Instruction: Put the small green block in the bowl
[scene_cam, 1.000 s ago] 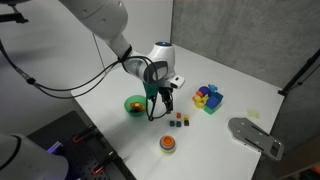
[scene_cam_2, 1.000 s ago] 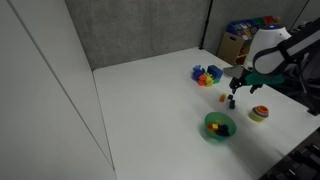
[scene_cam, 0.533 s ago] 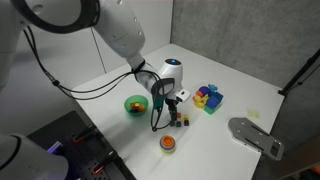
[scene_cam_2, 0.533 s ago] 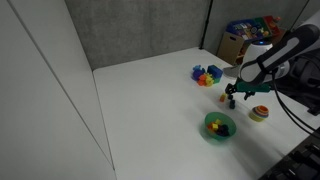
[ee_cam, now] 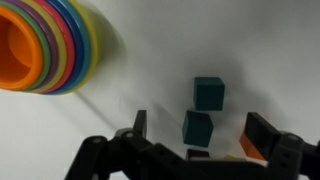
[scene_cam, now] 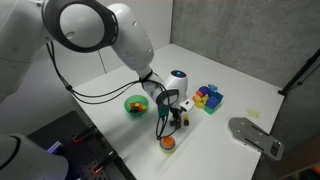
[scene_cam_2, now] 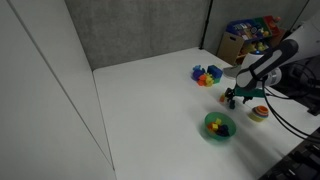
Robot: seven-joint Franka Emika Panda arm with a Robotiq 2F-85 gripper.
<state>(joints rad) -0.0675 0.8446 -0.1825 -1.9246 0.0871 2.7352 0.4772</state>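
My gripper will next lower its open fingers to both sides of the nearer small green block below it, where there is room on the bare table. Then it will close.
In the wrist view two tiny dark green-teal cubes lie on the white table. The nearer small green block (ee_cam: 197, 128) sits between my fingers, and a matching cube (ee_cam: 208, 92) lies just beyond it. My gripper (ee_cam: 200, 120) is open and low over the table, straddling the nearer cube. It also shows in both exterior views (scene_cam: 168, 119) (scene_cam_2: 232, 100). The bright green bowl (scene_cam: 134, 104) (scene_cam_2: 219, 125) stands a short way off. I cannot make out the cubes clearly in the exterior views.
A small orange-red dish with rainbow rings (ee_cam: 40, 45) (scene_cam: 167, 144) (scene_cam_2: 260, 113) stands close by. An orange cube edge (ee_cam: 250, 148) shows by one finger. A multicoloured block cluster (scene_cam: 208, 97) (scene_cam_2: 207, 75) stands behind. A grey metal plate (scene_cam: 255, 136) lies on the table's far side.
The arm has swung away from the bowl and come down over the loose cubes. The gripper now sits low, close to the table, and is still open.
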